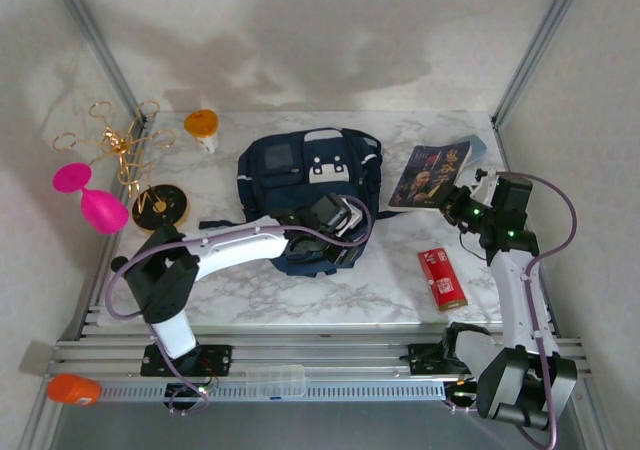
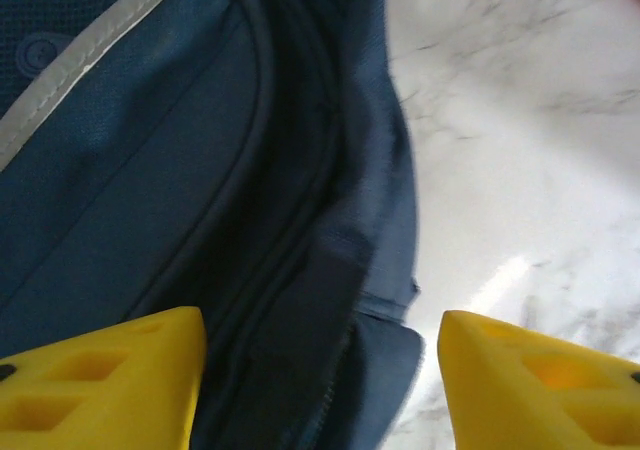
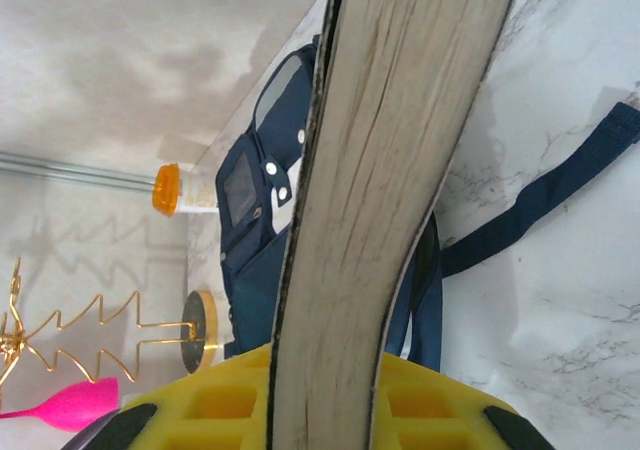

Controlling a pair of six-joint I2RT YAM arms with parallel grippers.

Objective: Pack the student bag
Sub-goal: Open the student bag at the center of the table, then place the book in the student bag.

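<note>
My right gripper carries the paperback book [image 1: 432,173], still unpacked, over the student bag next, beyond the book from that gripper, and releases it inside.
The student bag [image 1: 305,170] is a navy backpack with white trim, lying in the middle of the marble table. My left gripper [image 1: 337,232] hovers over the bag's near edge. It is open: its yellow fingers [image 2: 100,380] stand wide apart in the left wrist view, with the bag's dark seam and hem [image 2: 300,270] between them and untouched. My right gripper [image 1: 466,206] is at the right of the bag, shut on a paperback book [image 1: 432,173] by its near edge. In the right wrist view the book's page edge [image 3: 390,170] rises between the yellow fingers [image 3: 210,400].
A red box [image 1: 441,277] lies near the front right. An orange-lidded bottle [image 1: 202,127], a gold wire tree on a black disc [image 1: 160,207] and a pink object [image 1: 85,195] stand at the far left. A bag strap [image 3: 560,185] trails over the marble.
</note>
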